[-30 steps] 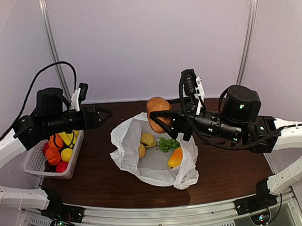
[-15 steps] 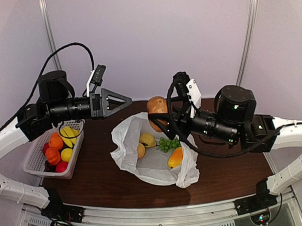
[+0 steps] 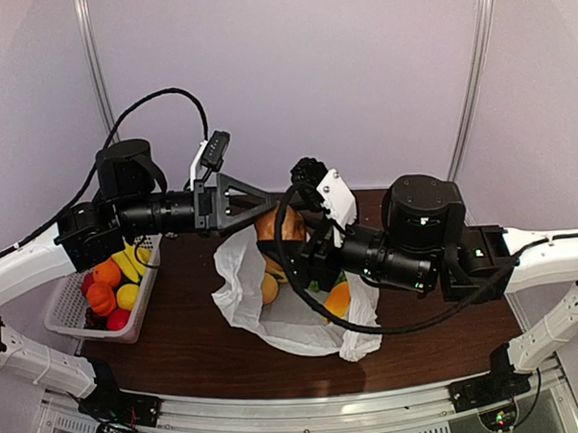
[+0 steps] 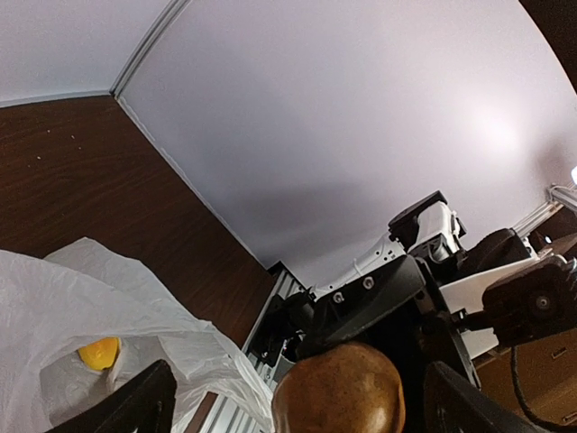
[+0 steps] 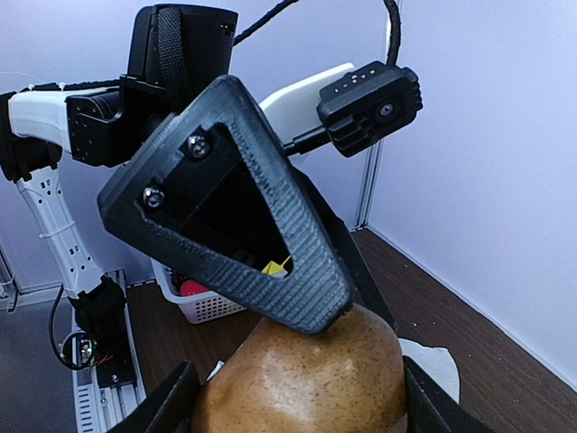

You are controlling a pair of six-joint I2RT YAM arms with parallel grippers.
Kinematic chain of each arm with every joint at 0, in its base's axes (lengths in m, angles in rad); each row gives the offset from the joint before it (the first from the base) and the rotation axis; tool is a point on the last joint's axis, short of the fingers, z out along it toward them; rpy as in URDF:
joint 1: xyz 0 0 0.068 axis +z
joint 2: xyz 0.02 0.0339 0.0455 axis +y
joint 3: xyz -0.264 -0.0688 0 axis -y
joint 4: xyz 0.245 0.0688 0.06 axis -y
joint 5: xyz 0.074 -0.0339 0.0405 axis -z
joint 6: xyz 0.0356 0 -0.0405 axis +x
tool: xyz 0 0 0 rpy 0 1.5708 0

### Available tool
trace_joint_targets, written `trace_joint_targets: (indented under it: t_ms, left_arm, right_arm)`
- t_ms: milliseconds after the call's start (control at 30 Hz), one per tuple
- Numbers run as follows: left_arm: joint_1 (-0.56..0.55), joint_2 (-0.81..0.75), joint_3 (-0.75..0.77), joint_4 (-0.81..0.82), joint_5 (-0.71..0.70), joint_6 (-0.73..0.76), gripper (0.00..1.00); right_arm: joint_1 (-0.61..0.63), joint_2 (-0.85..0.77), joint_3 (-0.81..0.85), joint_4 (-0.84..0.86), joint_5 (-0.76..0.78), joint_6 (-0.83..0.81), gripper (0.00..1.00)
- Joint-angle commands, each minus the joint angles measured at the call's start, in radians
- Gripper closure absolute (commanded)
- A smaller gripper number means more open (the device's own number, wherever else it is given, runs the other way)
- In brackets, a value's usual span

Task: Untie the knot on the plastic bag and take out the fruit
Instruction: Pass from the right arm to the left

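The left gripper edges toward the right gripper next and closes around the brown fruit's exposed end (image 4: 339,393), since that end bulges beyond the right gripper's fingers.
My right gripper (image 3: 292,243) is shut on a big brown speckled fruit (image 3: 278,225) and holds it above the plastic bag (image 3: 236,276). In the right wrist view the fruit (image 5: 302,383) fills the gap between my fingers (image 5: 176,401). My left gripper (image 3: 274,204) is open, its jaws on either side of the same fruit (image 4: 338,392). One black ribbed left finger (image 5: 243,212) rests against the fruit's top. The bag lies open on the table with a yellow fruit (image 3: 269,290) and an orange one (image 3: 338,299) inside. No knot shows.
A white slatted basket (image 3: 65,325) with bananas, orange and red fruit stands at the table's left edge. The two arms meet over the bag, close together. A white wall with metal rails closes the back.
My left arm has swung right and brought its open jaws to the fruit. My right arm has carried the brown fruit left, toward the left gripper.
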Motion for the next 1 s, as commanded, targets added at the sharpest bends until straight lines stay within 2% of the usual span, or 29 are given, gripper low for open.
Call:
trace_joint_targets:
  t_ms: [0,167,533,633,733,967]
  left_arm:
    - [-0.008,0.026,0.006,0.078,0.062,-0.021,0.03]
    - [-0.029,0.044,0.009,0.082,0.077,-0.022,0.03]
    - [-0.032,0.018,-0.019,0.126,0.078,-0.043,0.42]
    - [-0.032,0.009,-0.026,0.133,0.074,-0.046,0.44]
    - [-0.031,0.0,-0.029,0.136,0.067,-0.044,0.45]
    - [-0.032,-0.012,-0.051,0.177,0.064,-0.059,0.51]
  right_arm:
    - [0.01,0.016,0.05,-0.001,0.03,-0.031,0.5]
    - [0.012,0.015,0.046,0.006,0.042,-0.028,0.49]
    - [0.013,0.017,0.035,0.009,0.048,-0.019,0.47]
    - [0.013,0.014,0.032,0.009,0.055,-0.013,0.43]
    - [0.013,0.009,0.024,0.009,0.063,-0.007,0.31]
    - [0.013,-0.017,-0.022,0.034,0.077,0.018,0.28]
